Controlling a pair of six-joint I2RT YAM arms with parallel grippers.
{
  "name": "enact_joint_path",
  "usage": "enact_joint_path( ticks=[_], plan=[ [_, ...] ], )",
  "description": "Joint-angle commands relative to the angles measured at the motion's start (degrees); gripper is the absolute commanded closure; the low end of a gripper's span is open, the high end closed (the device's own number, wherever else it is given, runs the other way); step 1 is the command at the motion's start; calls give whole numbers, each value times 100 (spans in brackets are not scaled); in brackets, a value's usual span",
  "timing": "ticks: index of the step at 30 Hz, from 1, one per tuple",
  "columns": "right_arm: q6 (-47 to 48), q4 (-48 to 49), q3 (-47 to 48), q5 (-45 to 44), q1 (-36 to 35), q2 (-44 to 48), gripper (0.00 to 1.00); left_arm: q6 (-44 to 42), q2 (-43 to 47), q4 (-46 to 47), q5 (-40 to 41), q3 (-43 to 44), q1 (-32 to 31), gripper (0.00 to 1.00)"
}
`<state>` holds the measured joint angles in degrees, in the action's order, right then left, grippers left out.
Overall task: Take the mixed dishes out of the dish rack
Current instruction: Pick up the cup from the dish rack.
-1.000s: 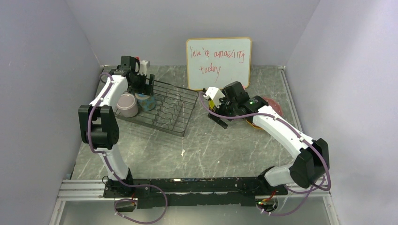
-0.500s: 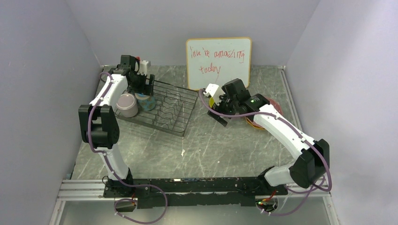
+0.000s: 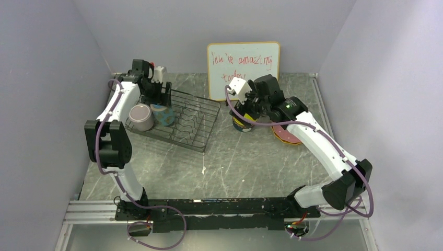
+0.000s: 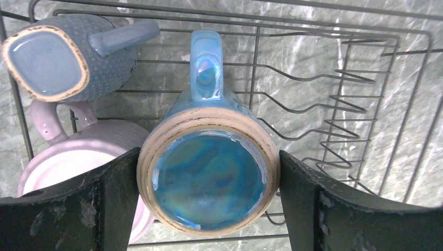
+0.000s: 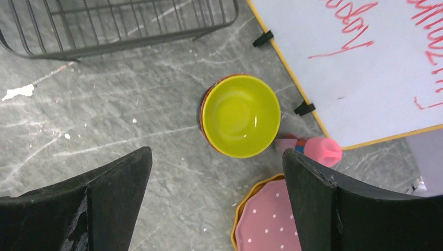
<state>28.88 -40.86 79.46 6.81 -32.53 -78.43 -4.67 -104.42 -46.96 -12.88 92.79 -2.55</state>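
I should turn my right gripper sideways, shift it left in the top view and close on the blue mug's rim (image 3: 166,124), as my left gripper straddles its base.
The black wire dish rack (image 3: 194,124) holds three upturned dishes at its left end. In the left wrist view the blue mug (image 4: 209,178) stands base up, with the small grey cup (image 4: 52,60) behind it and the lilac mug (image 4: 73,159) beside it. My left gripper (image 4: 209,170) has a finger touching each side of the blue mug's base. My right gripper (image 5: 217,159) is open and empty above the table. The yellow bowl (image 5: 240,115) sits nested in another bowl. The pink speckled plate (image 5: 266,222) lies on the orange-yellow plate (image 5: 236,219).
The white board with red writing (image 3: 243,68) leans against the back wall. The small pink bottle (image 5: 313,149) lies at its foot, between the bowls and the plates. The rack's right half (image 4: 334,89) holds only wavy dividers. Walls close in on three sides.
My right arm has lifted and swung back toward the white board, uncovering the stacked bowls on the table. My left arm has hardly moved over the rack.
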Motion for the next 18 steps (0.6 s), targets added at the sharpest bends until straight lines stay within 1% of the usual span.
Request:
enact_joint_path(
  ticks=[1,9,15,18],
  plan=[
    [-193,338,441,257,12,65,1,402,705,108,-234,603,3,97],
    [-638,647,696,549,19,91,1,1014,957,-138,-635,925,76,97],
    [-1279,1029,690,856,17,98,1,1561,1034,-374,-1360,1151,197,97],
    [-1705,1300,636,1085,20,108,1,1879,1171,-228,-1788,1005,199,97]
  ],
)
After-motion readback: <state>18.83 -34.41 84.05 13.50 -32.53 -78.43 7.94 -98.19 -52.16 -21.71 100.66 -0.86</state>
